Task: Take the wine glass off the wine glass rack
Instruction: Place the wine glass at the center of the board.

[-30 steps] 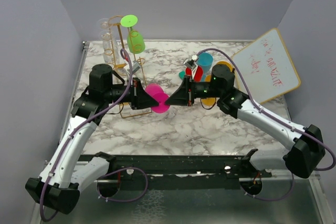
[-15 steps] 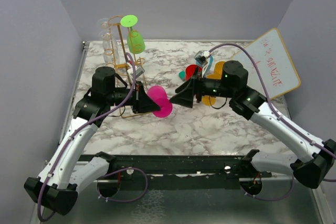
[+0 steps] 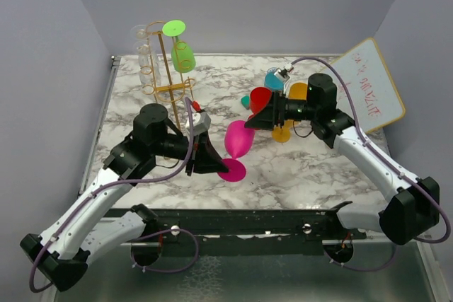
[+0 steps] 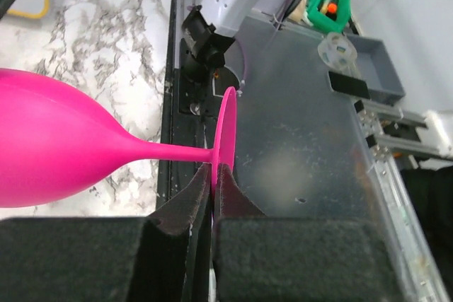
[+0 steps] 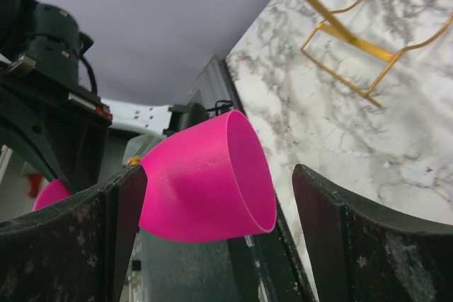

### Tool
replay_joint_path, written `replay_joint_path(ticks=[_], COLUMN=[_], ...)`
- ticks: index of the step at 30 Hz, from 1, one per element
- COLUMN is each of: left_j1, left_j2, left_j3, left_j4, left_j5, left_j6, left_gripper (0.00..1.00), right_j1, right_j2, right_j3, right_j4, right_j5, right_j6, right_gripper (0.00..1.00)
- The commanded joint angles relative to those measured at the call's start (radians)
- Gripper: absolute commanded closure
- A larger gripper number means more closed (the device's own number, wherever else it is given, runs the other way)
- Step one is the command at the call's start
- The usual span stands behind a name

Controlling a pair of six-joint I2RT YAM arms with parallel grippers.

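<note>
I should turn my right gripper first, so that its open fingers can go on both sides of the pink bowl's near rim point(image 3: 248, 126) point(image 5: 238, 178), with one finger going into the bowl's opening.
A pink wine glass point(image 3: 238, 138) hangs tilted above the table's front middle. My left gripper point(image 3: 216, 163) is shut on the rim of its round foot point(image 3: 232, 170). In the left wrist view the foot disc point(image 4: 226, 129) is pinched edge-on in the left gripper point(image 4: 214, 172), and the bowl point(image 4: 49, 150) points left. My right gripper point(image 3: 263, 115) stands open just right of the bowl. The right wrist view shows the bowl point(image 5: 205, 178) between the spread fingers point(image 5: 368, 238). The gold wine glass rack point(image 3: 168, 68) stands at the back left with a green glass point(image 3: 182, 56) and clear glasses point(image 3: 145, 54) on it.
Red point(image 3: 259, 97), teal point(image 3: 274, 79) and orange point(image 3: 299, 91) glasses cluster behind the right gripper. A whiteboard point(image 3: 364, 90) leans at the right wall. The rack's wire base point(image 5: 354, 40) lies on the marble beyond the pink bowl. The black front rail point(image 3: 233, 221) borders the table.
The right gripper has opened and drawn back to the right, away from the pink glass. The left arm has carried the glass toward the front edge and tilted it.
</note>
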Motion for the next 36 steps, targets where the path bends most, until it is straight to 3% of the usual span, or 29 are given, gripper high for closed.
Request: replay_joint_path(ticks=[1, 10, 16, 23, 27, 29, 36], left_j1=[-0.058, -0.117, -0.125, -0.126, -0.125, -0.125, -0.126], left_j2=[-0.017, -0.021, -0.028, -0.098, -0.116, -0.122, -0.127], left_j3=[-0.025, -0.082, -0.114, -0.152, -0.161, -0.168, -0.184], left_j4=[0.084, 0.139, 0.151, 0.152, 0.151, 0.151, 0.154], left_j5=[0.002, 0.012, 0.022, -0.019, -0.04, -0.059, -0.07], left_j6=[0.149, 0.281, 0.321, 0.365, 0.354, 0.356, 0.371], left_gripper=[1.0, 1.0, 1.0, 1.0, 1.0, 1.0, 1.0], right_j1=[0.005, 0.005, -0.005, -0.013, -0.014, -0.014, -0.014], right_j2=[-0.039, -0.033, -0.02, -0.023, -0.011, 0.002, -0.018], right_j3=[-0.051, -0.075, -0.094, -0.115, -0.131, -0.152, -0.162], right_j4=[0.22, 0.318, 0.402, 0.481, 0.481, 0.566, 0.663], right_j5=[-0.202, -0.324, -0.342, -0.378, -0.349, -0.369, -0.388], right_j6=[0.11, 0.187, 0.278, 0.355, 0.367, 0.424, 0.499], right_gripper=[0.1, 0.12, 0.33, 0.44, 0.56, 0.63, 0.7])
